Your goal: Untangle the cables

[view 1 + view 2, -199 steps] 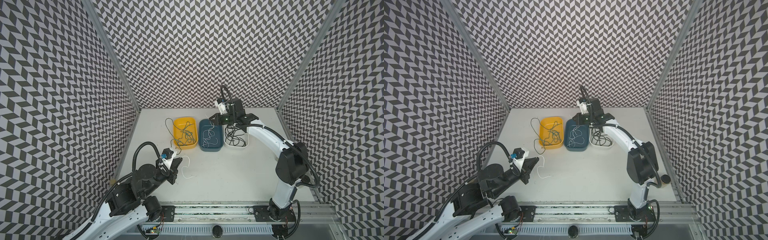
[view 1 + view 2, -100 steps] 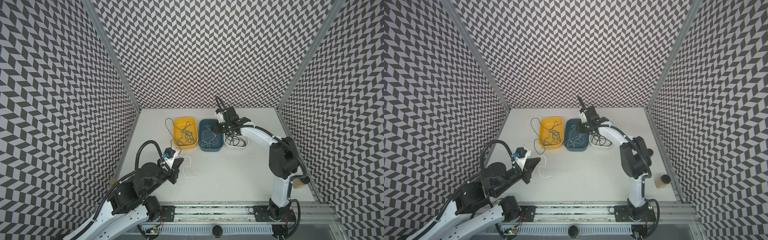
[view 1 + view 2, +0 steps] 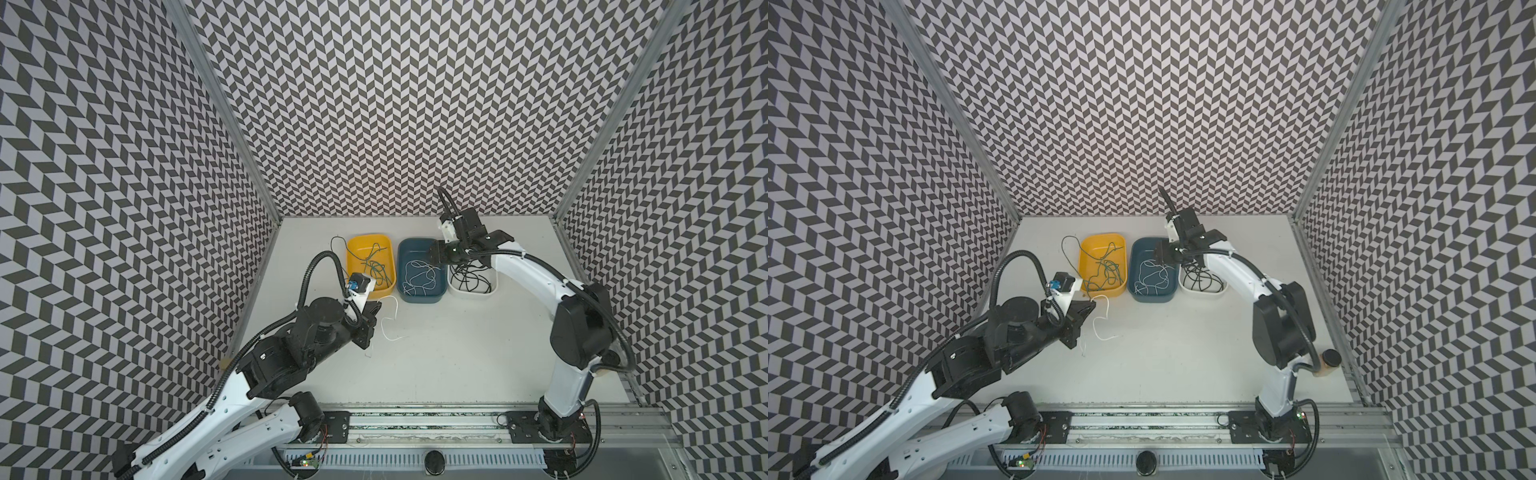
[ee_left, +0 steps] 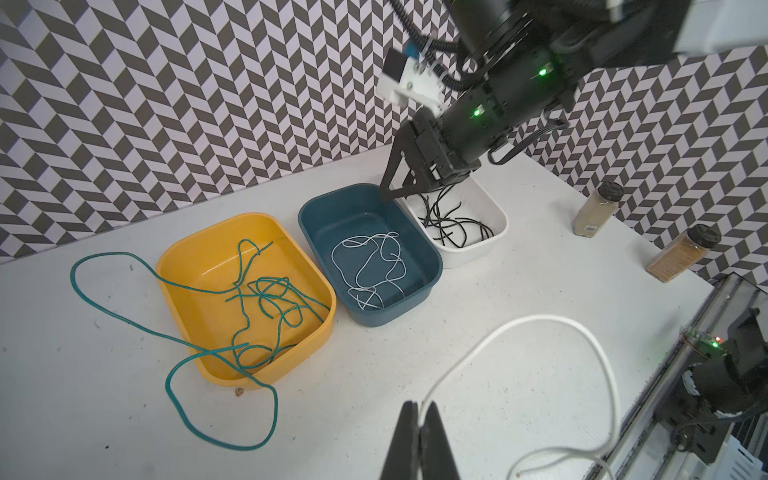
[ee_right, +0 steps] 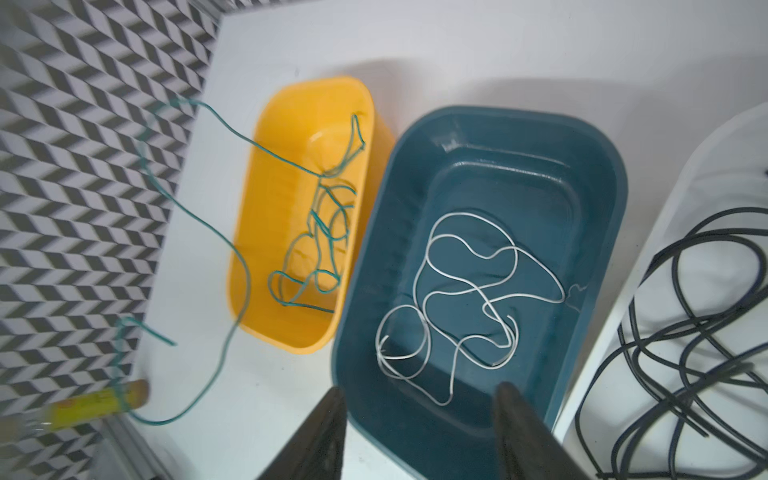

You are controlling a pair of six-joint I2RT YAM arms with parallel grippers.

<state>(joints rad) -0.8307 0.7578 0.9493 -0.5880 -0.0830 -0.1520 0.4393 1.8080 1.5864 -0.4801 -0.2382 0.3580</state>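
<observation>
I need to swing my left gripper outward over the blue tray and let go of the white cable there, since that tray already holds a white cable and lies outward of my gripper.
Three trays stand in a row at the back. A teal cable (image 4: 167, 386) is tangled in the yellow tray (image 4: 183, 249) and spills over its rim in loops onto the table. A white cable (image 4: 353, 241) lies coiled in the blue tray (image 4: 390, 316). Black cables (image 4: 457, 228) fill the white tray (image 4: 473, 255). My right gripper (image 5: 419, 392) hangs open over the blue tray's far end (image 3: 434, 255), with nothing between its fingers. My left gripper (image 4: 420, 409) is shut on the end of a second white cable (image 4: 540, 318) (image 3: 388, 322), which hangs curled in the air in front of the yellow tray.
Two spice jars (image 4: 598, 208) (image 4: 681, 257) stand near the table's right edge, behind the right arm. A yellow tube (image 5: 95, 401) lies by the left wall. Patterned walls close three sides and the arms' rail (image 3: 415, 424) runs along the front.
My right gripper has opened its jaws and come down over the blue tray's far end. The left gripper, still shut on the white cable, has moved a little towards the trays.
</observation>
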